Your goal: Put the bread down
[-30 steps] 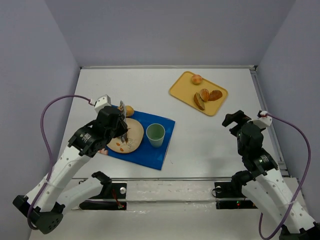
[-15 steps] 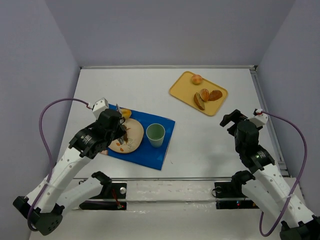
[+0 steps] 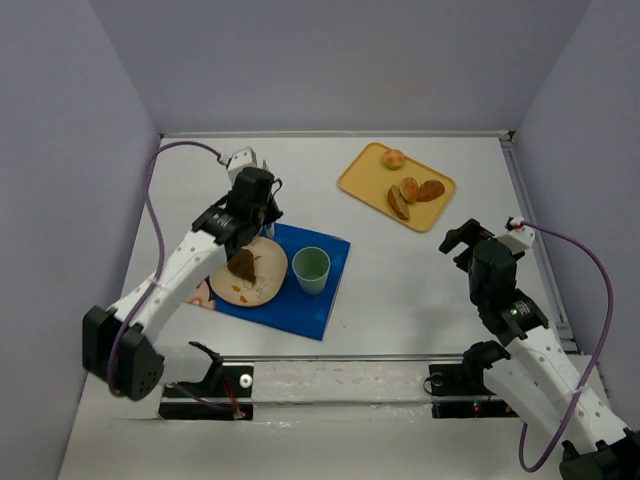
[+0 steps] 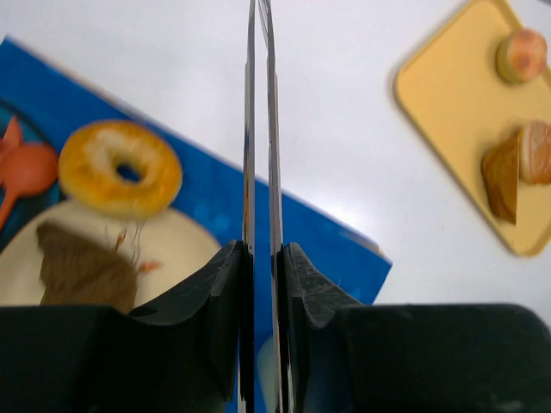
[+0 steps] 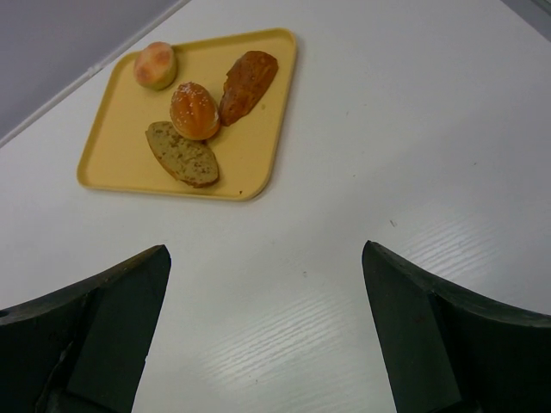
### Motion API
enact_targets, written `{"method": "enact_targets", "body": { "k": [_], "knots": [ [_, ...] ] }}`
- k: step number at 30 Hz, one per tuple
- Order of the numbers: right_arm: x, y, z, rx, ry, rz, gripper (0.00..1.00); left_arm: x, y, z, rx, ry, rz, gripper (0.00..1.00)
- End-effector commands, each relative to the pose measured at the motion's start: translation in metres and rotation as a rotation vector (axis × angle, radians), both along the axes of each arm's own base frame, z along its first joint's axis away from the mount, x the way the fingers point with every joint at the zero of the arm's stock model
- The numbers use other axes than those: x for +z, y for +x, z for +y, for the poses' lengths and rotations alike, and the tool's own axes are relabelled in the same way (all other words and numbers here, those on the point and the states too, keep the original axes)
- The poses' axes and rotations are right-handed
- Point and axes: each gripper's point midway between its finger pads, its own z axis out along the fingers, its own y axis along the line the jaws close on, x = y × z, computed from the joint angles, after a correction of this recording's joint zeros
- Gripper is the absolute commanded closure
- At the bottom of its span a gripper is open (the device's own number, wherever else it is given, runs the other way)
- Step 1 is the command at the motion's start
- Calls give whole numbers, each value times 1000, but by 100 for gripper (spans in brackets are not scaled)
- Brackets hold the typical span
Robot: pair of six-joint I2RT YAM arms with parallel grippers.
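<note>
The brown piece of bread is on the plate, so the robot's left gripper needs to move its tool outward and down next and release it on the bare tabletop beyond the mat.
My left gripper (image 3: 262, 205) (image 4: 263, 249) is shut on a thin two-bladed metal tool like tongs (image 4: 261, 129), held above the far edge of the blue mat (image 3: 300, 305). A ring-shaped bread (image 4: 120, 168) lies at the far rim of the cream plate (image 3: 272, 262), apart from the blades. A dark brown slice (image 3: 240, 265) (image 4: 82, 267) lies on the plate. The yellow tray (image 3: 365, 180) (image 5: 129, 146) at the back right holds several breads, among them a round bun (image 3: 393, 158) (image 5: 156, 65). My right gripper (image 3: 462, 238) (image 5: 265, 249) is open and empty over bare table.
A green cup (image 3: 311, 268) stands on the mat right of the plate. An orange spoon (image 4: 21, 168) lies on the mat's left part. Grey walls close the table on three sides.
My left arm has swung from over the plate toward the far edge of the mat, uncovering the brown slice on the plate. The right arm has barely moved.
</note>
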Motion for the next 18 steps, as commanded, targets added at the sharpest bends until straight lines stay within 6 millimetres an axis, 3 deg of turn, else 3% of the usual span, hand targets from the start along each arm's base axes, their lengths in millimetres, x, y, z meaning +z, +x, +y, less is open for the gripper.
{"method": "enact_targets", "body": {
  "k": [1, 2, 5, 7, 8, 9, 13, 16, 17, 18],
  "knots": [
    [12, 4, -2, -18, 2, -33, 1, 40, 96, -15, -80, 23, -190, 94],
    [12, 4, -3, -23, -1, -31, 1, 30, 126, -15, -100, 52, -172, 94],
    [10, 5, -3, -23, -7, -20, 1, 6, 174, -28, -196, 111, -124, 93],
    [8, 5, -2, -23, -8, -16, 1, -9, 193, -35, -235, 148, -105, 90],
    [8, 6, -2, -25, -9, -14, 1, -39, 205, -39, -255, 176, -55, 83],
    [7, 6, -3, -27, -15, -8, 1, -32, 216, -42, -262, 191, -58, 81],
    [6, 8, -4, -34, -20, -2, 0, -71, 239, -42, -248, 232, 44, 76],
    [9, 9, -1, -23, -8, -6, 0, -90, 245, -42, -240, 245, 80, 50],
    [10, 10, 1, -15, -8, -5, 0, -93, 245, -41, -231, 241, 84, 35],
    [11, 10, 1, -15, -5, -8, 0, -94, 245, -40, -227, 238, 88, 31]
  ]
}}
